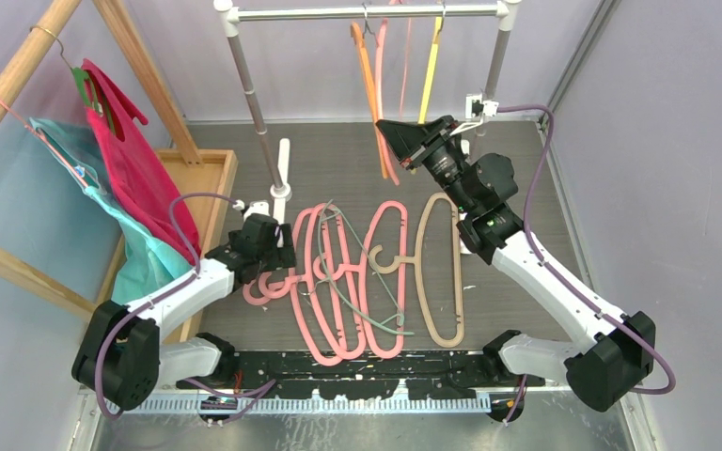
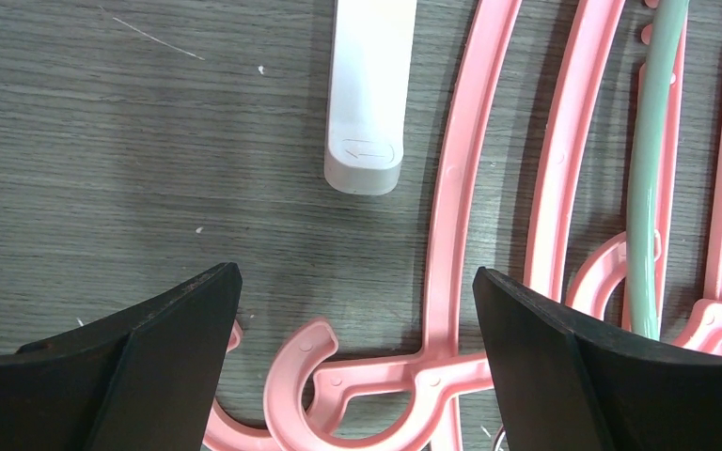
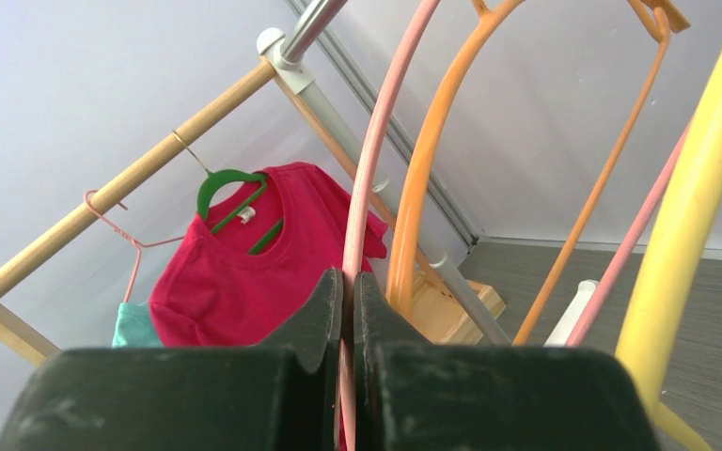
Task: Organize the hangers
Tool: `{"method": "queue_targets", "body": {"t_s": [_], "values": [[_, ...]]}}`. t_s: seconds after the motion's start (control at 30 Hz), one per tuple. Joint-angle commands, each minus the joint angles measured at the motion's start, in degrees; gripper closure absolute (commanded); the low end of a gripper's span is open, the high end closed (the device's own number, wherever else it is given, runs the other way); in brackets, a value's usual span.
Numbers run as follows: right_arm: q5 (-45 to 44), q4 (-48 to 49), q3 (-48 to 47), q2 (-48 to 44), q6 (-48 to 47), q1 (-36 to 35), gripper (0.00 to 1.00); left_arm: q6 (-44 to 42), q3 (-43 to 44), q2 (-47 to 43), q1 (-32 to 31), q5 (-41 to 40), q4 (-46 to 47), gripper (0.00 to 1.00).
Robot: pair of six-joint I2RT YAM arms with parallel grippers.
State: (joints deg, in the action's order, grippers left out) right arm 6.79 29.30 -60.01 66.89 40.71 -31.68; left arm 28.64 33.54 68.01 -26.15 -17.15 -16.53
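Note:
My right gripper will move along the bar (image 1: 338, 13) toward the yellow hanger next and then open, because the thin pink hanger is crowding the orange one.
Several thick pink hangers (image 1: 312, 315), a grey-green one (image 1: 362, 305) and a beige one (image 1: 457, 282) lie flat on the table. My left gripper (image 1: 285, 256) hovers open over them; in the left wrist view its fingers straddle a pink hanger's hook (image 2: 287, 376), with nothing held by the left gripper (image 2: 357, 277). On the metal rail (image 1: 338, 13) hang an orange hanger (image 1: 367, 70), a yellow hanger (image 1: 430, 66) and a thin pink hanger (image 1: 392, 171). My right gripper (image 1: 385, 129) is raised beside them. The right wrist view shows the right gripper (image 3: 348, 282) shut on the thin pink hanger (image 3: 376, 160).
A wooden rack (image 1: 19, 70) at the left carries a green hanger with red cloth (image 1: 122, 160) and a teal-draped one (image 1: 75, 150). A wooden tray (image 1: 209, 174) sits below it. The rail's white foot (image 2: 368, 94) lies just beyond my left fingers. Walls close both sides.

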Motion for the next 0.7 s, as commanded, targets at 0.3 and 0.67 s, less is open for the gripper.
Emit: {"method": "queue_targets", "body": {"t_s": [0.3, 0.67], "values": [[-2.94, 5.24, -2.00, -0.02, 3.96, 3.36, 0.99, -0.69, 0.21, -0.15, -0.22, -0.18, 2.57, 0.02], [-3.79, 1.12, -0.26, -1.26, 5.45, 4.95, 0.99, -0.78, 0.13, -0.13, -0.22, 0.00, 2.56, 0.02]]}}
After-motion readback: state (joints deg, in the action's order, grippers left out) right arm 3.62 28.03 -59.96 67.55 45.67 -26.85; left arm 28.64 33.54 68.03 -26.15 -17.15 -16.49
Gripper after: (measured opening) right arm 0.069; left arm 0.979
